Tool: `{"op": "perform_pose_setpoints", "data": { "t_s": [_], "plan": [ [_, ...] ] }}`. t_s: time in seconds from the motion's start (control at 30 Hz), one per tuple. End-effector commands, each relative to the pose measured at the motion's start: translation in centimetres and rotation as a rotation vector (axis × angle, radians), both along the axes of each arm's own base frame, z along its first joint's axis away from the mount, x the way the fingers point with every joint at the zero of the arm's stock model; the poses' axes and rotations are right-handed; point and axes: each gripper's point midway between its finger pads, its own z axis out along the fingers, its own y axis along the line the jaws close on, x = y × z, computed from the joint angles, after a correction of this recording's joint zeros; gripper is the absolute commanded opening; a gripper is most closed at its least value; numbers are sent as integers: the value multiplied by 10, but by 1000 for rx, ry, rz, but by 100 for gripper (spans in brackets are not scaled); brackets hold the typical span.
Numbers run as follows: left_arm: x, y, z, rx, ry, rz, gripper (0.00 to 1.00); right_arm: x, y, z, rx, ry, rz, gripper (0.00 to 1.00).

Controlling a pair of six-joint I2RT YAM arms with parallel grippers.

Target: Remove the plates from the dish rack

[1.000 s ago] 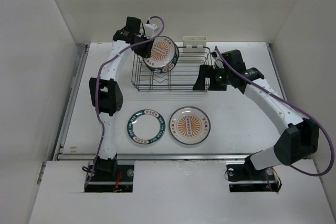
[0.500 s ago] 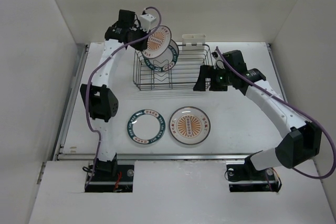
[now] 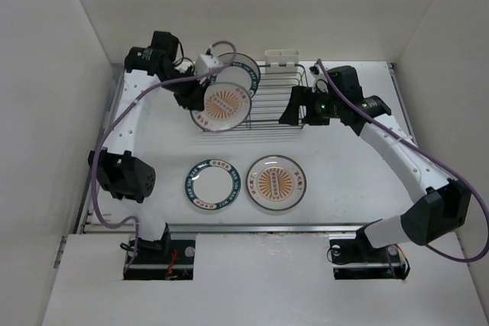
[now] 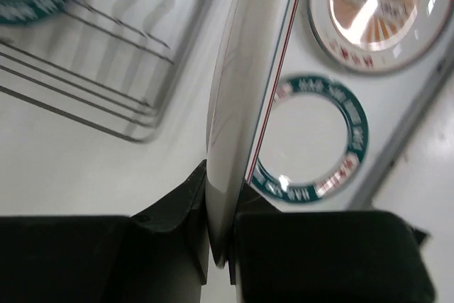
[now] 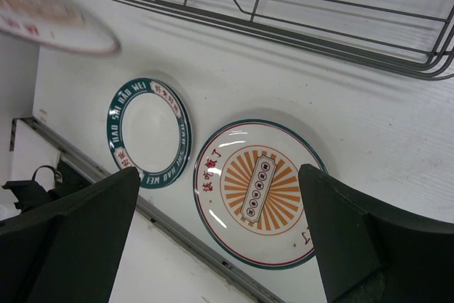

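Observation:
The teal-rimmed plate lies flat and uncovered on the tabletop, so my left gripper should next move back and down over it and release.
My left gripper (image 3: 192,95) is shut on the rim of an orange sunburst plate (image 3: 223,105) and holds it in the air at the rack's front left corner. In the left wrist view the plate (image 4: 245,97) is edge-on between the jaws of the left gripper (image 4: 221,243). A teal-rimmed plate (image 3: 246,74) stands in the dish rack (image 3: 267,117). On the table in front lie a teal-rimmed plate (image 3: 212,183) and a sunburst plate (image 3: 277,182). My right gripper (image 3: 293,109) is open and empty at the rack's right end. In its own view the right gripper (image 5: 218,175) frames the sunburst plate (image 5: 259,193).
A cream holder (image 3: 283,59) is clipped to the rack's far edge. White walls close in the table on the left, back and right. A metal rail (image 3: 229,227) runs along the near edge. The right wrist view shows the rack's wires (image 5: 284,5) and the teal plate (image 5: 147,133).
My left gripper has lifted the sunburst plate out of the rack and carried it left and toward the front. The right gripper has shifted slightly toward the back.

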Motion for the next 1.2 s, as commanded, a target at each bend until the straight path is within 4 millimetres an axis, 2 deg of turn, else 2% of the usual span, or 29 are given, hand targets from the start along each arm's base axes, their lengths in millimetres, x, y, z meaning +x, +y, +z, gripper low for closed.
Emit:
{"op": "perform_pose_setpoints", "data": {
  "t_s": [0.0, 0.03, 0.17, 0.37, 0.5, 0.77, 0.87, 0.97, 1.07, 1.17],
  "plan": [
    [-108, 28, -41, 154, 316, -208, 0, 3, 10, 20, 51, -55, 27, 99],
    [-118, 34, -57, 185, 379, -217, 0, 5, 13, 18, 59, -52, 37, 99],
    [-149, 39, -90, 268, 497, -317, 0, 3, 19, 9, 58, -33, 67, 99],
    [-163, 34, -135, 365, 665, -366, 0, 0, 21, 4, 49, -28, 82, 99],
    [-166, 38, -145, 395, 761, -376, 0, -6, 19, -2, 44, -15, 81, 99],
    [-169, 57, -150, 521, 743, -437, 1, -9, 18, -2, 45, -17, 81, 99],
    [-172, 65, -151, 556, 752, -442, 6, -9, 18, -2, 45, -17, 81, 99],
    [-178, 74, -160, 642, 788, -495, 21, -7, 18, 2, 48, -25, 82, 99],
    [-179, 74, -164, 649, 821, -481, 34, -7, 18, 2, 48, -25, 82, 99],
    [-174, 65, -163, 634, 810, -462, 46, -8, 20, 1, 43, -27, 84, 99]
  ]
}}
